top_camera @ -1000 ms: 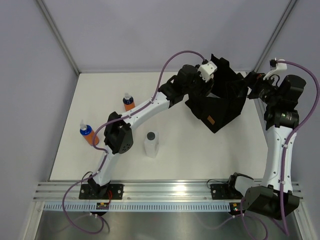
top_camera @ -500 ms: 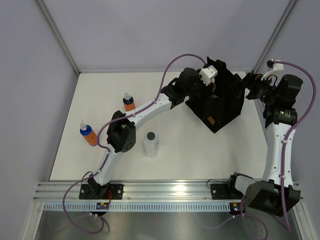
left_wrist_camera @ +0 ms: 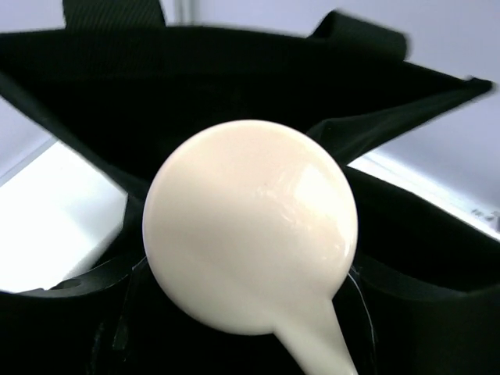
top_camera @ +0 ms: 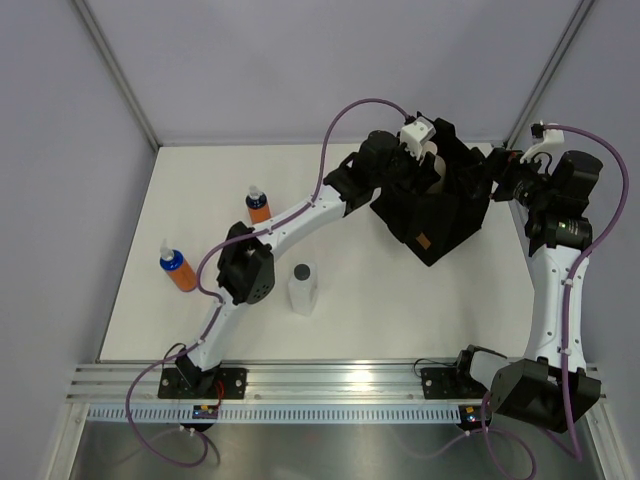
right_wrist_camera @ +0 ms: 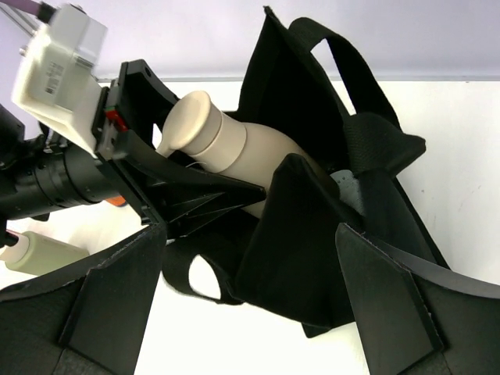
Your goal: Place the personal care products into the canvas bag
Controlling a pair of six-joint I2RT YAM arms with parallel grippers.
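Observation:
The beige bottle's cap still sticks out of the bag, so the robot's left gripper will lower the bottle deeper into the canvas bag's opening (top_camera: 451, 172) (left_wrist_camera: 223, 94) and let go of it inside.
The black canvas bag (top_camera: 440, 205) stands at the back right with its mouth open; it also shows in the right wrist view (right_wrist_camera: 312, 234). My left gripper (top_camera: 430, 163) is shut on the beige bottle (right_wrist_camera: 234, 152) and holds it tilted in the bag's mouth, body down inside, cap (left_wrist_camera: 250, 226) outside. My right gripper (top_camera: 489, 178) is at the bag's right rim, jaws apart, with nothing between the fingers (right_wrist_camera: 398, 297). Two orange bottles with blue caps (top_camera: 258, 205) (top_camera: 177, 268) and a white bottle with a black cap (top_camera: 303, 288) stand on the table at the left.
The white table (top_camera: 360, 310) is walled by grey panels at the back and sides. The left arm (top_camera: 300, 215) stretches diagonally across the middle. A pale bottle (right_wrist_camera: 43, 254) shows at the left edge of the right wrist view.
My left gripper has carried the beige bottle slightly right in the bag's mouth. The bag's walls have drawn up and closer together. My right gripper has shifted slightly.

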